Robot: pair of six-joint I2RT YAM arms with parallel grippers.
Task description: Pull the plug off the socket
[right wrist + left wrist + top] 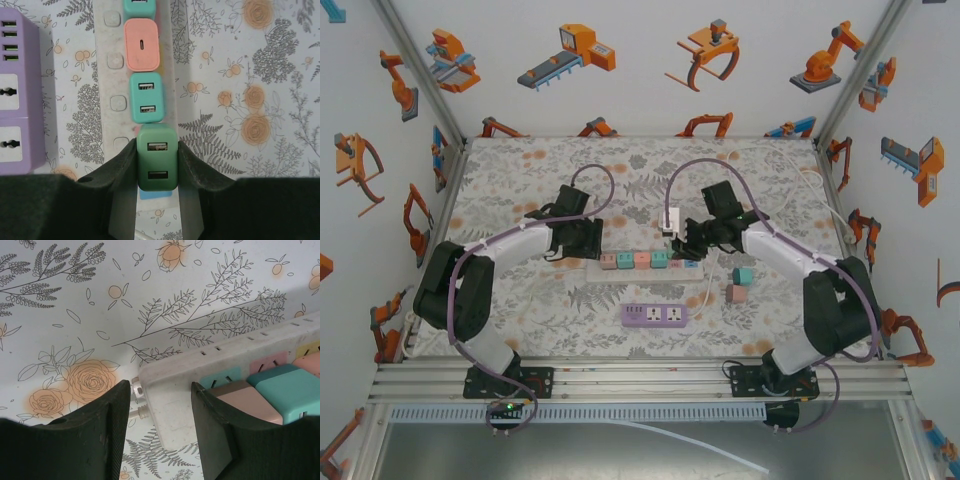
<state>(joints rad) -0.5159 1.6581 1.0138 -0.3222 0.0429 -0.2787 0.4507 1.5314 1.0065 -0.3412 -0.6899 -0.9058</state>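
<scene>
Next, my right gripper moves back and down to the base side of the loose pink plug to release the green plug.
A white power strip (692, 267) lies across the middle of the table with several coloured plugs in a row on it. In the right wrist view my right gripper (157, 152) is shut on a green two-port plug (157, 160) at the near end of the strip (115, 75). The plug looks bigger than its neighbours, and a blue socket face (150, 194) shows beneath it. Beyond it sit a teal plug (146, 97) and a pink plug (142, 44). My left gripper (161, 405) stands open astride the strip's left end (170, 395), with a small gap beside the left finger (107, 430).
A purple multi-socket block (655, 316) lies in front of the strip, close to my right gripper's left side (17, 95). Two loose plugs, teal (741, 276) and pink (737, 294), rest to the right. The strip's white cord (708, 290) runs toward the front.
</scene>
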